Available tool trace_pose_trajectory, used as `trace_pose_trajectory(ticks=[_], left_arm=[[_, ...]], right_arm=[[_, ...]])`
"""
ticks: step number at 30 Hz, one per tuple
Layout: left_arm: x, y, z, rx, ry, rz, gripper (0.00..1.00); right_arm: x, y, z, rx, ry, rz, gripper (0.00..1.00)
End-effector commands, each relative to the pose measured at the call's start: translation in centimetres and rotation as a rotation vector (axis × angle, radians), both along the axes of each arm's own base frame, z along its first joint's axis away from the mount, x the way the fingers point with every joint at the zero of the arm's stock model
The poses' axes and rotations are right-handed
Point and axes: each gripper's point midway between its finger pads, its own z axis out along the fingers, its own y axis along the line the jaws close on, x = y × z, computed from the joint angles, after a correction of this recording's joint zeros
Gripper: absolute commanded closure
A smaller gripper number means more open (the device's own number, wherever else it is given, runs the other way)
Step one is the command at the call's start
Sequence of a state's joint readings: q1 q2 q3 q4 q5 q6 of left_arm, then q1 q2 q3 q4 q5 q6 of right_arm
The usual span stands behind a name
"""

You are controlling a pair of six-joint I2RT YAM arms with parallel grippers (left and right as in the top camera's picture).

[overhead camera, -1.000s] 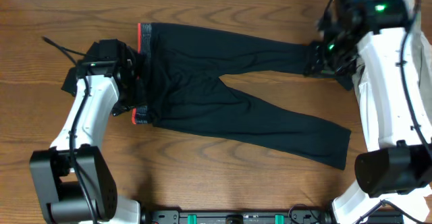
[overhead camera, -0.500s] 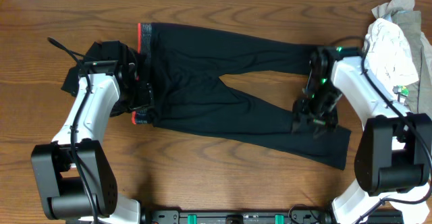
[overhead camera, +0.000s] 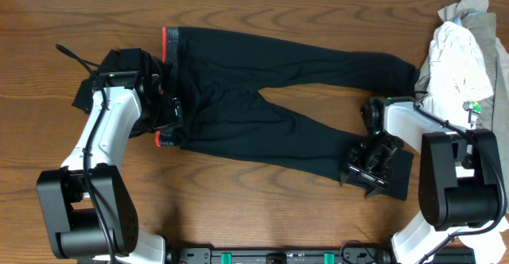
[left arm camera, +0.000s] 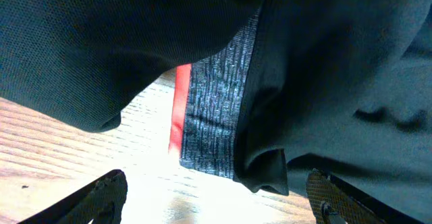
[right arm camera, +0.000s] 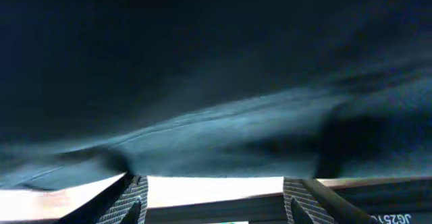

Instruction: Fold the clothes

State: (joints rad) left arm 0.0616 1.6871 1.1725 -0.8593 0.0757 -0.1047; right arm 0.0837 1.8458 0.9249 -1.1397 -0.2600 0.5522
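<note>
The robot's right gripper should next shift to the right in the overhead view, along the near leg onto its cuff's end [overhead camera: 403, 182], because that end of the cuff reaches past the gripper's open fingers.
Black leggings [overhead camera: 262, 97] with a grey and red waistband [overhead camera: 165, 41] lie spread flat on the wooden table, waist to the left, two legs to the right. My left gripper [overhead camera: 169, 119] is open at the near waistband corner; the left wrist view shows the grey and red band [left arm camera: 209, 116] just ahead of the open fingers [left arm camera: 216, 200]. My right gripper [overhead camera: 367, 165] is open, low over the near leg's cuff [overhead camera: 394, 180]. The right wrist view shows dark fabric [right arm camera: 216, 82] close above the open fingers [right arm camera: 212, 197].
A heap of white and grey clothes [overhead camera: 465, 53] lies at the right edge of the table. A small black item [overhead camera: 83, 97] lies left of the waistband. Bare wood [overhead camera: 238, 200] runs along the front.
My right arm swept from the far leg's cuff at the back right down to the near leg's cuff. My left gripper stayed at the waistband corner.
</note>
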Motion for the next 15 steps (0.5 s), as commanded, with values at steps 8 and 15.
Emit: trace_pose_trajectory(ticks=[8, 15], left_arm=[[-0.1, -0.1, -0.3, -0.004, 0.007, 0.001, 0.13], [-0.1, -0.1, -0.3, -0.004, 0.008, 0.001, 0.12]], right_arm=[[0.4, -5.3, -0.6, -0.151, -0.001, -0.12, 0.43], [2.8, -7.6, 1.1, -0.077, -0.194, -0.122, 0.4]])
